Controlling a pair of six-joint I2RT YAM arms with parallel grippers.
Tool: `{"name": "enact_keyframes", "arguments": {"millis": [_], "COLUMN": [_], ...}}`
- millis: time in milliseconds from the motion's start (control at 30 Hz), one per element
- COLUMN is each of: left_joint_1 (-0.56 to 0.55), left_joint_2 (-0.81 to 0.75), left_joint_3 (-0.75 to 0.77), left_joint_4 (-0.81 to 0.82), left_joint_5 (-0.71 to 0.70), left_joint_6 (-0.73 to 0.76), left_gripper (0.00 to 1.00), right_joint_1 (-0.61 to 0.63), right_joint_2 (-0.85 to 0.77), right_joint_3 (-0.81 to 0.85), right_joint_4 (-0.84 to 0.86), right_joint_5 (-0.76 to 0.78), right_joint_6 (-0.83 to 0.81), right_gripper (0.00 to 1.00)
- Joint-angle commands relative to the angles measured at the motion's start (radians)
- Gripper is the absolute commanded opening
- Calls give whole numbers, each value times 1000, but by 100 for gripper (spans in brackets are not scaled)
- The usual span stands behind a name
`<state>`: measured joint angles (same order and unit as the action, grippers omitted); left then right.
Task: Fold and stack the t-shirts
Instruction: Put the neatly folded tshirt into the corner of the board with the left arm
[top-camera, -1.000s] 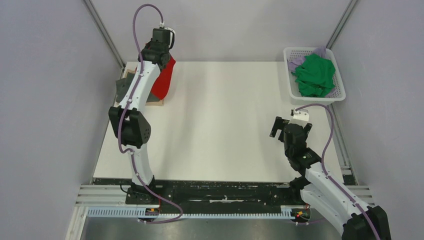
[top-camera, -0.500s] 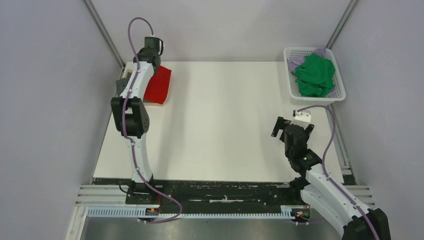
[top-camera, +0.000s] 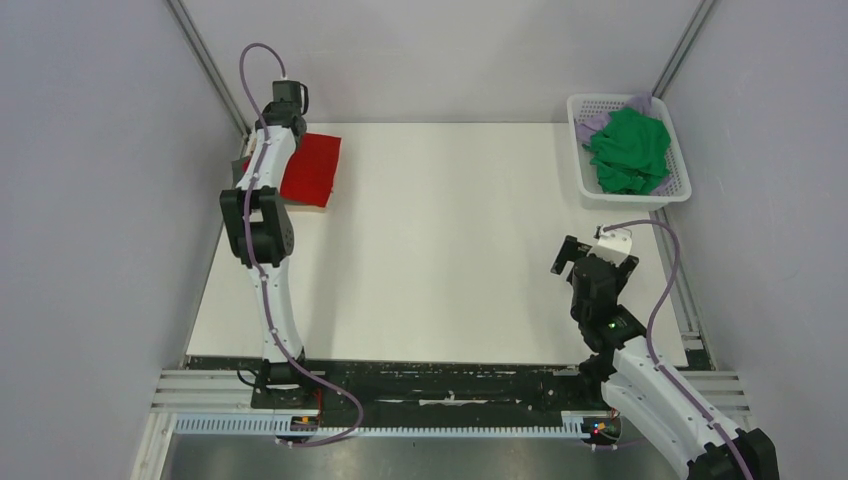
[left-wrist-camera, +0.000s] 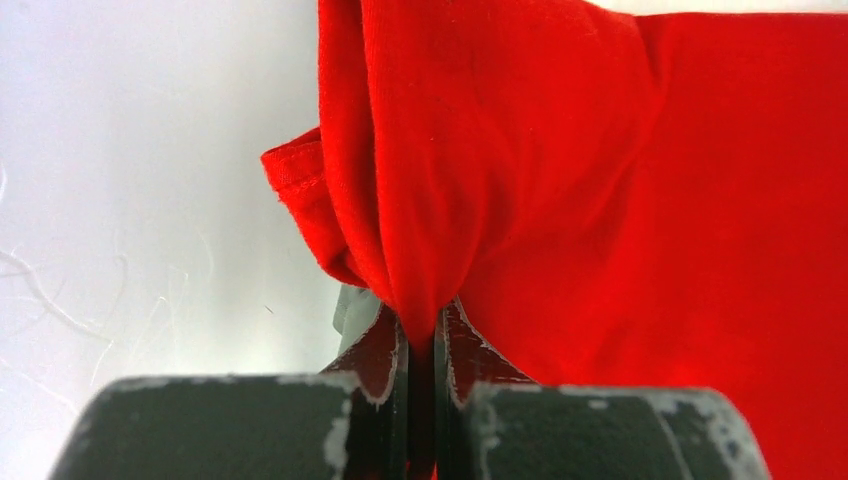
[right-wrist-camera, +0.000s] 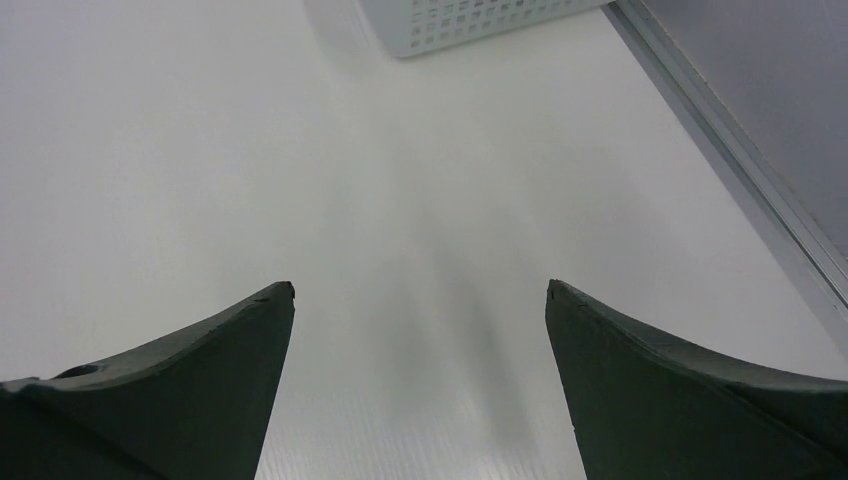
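My left gripper will next move the bunched fold of the red t-shirt a little toward the side before it opens, because dark grey cloth (top-camera: 239, 171) (left-wrist-camera: 355, 313) shows past the red t-shirt.
A bright red t-shirt (top-camera: 312, 168) lies flat and folded at the table's far left, on a stack of which only a tan edge (top-camera: 316, 205) and a dark grey bit (top-camera: 241, 166) show. My left gripper (left-wrist-camera: 422, 315) is shut on a bunched fold of the red t-shirt (left-wrist-camera: 600, 200) at its left side; in the top view the arm hides the fingers. A green t-shirt (top-camera: 630, 150) and a pale lilac one (top-camera: 598, 122) sit crumpled in the basket. My right gripper (top-camera: 580, 256) hovers open over bare table at the right, holding nothing (right-wrist-camera: 420, 290).
The white lattice basket (top-camera: 683, 176) stands at the far right corner, its corner showing in the right wrist view (right-wrist-camera: 470, 20). Grey walls close in on both sides, with a metal rail (right-wrist-camera: 740, 180) along the table's right edge.
The left arm swung left and down, and the red t-shirt went from hanging in the air to lying flat on the stack. The right gripper shifted slightly nearer and right, still open.
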<state>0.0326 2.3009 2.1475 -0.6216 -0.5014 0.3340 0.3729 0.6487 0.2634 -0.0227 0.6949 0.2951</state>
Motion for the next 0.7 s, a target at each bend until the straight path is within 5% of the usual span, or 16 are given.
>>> {"name": "enact_keyframes", "arguments": {"millis": [0,333,400,433,500,533,567,667], "left_joint_1": [22,73,78,80,84,85,88,92], "left_joint_2": [19,17,13,14,15,13,7,-7], "left_joint_3": [48,26,17,14,13,15,19,70], "left_joint_4": [85,72,68,69,71,69,67,33], "left_joint_5": [-57,-31,-16,-18,-45,-55,-58,-75], "left_joint_6": [-11,-49,-59,-61,-70,-84,-99,-176], "left_gripper": [7,9,16,30,80,93,99,100], "right_joint_1": [-3,-3,-3,-3,-3,-3,-3,-3], "right_joint_2": [-5,4,8,11,16,18,18,19], "right_joint_3": [-3,-3,0,1,2,4,5,5], "right_joint_4": [43,35,34,31,29,26,24,24], "right_joint_5": [58,77,83,83,80,78,78,80], "right_joint_6": [-4,-10,-13,-12,-12,-10,-11,-7], "right_gripper": [98,98,98,98,98,98,98,98]}}
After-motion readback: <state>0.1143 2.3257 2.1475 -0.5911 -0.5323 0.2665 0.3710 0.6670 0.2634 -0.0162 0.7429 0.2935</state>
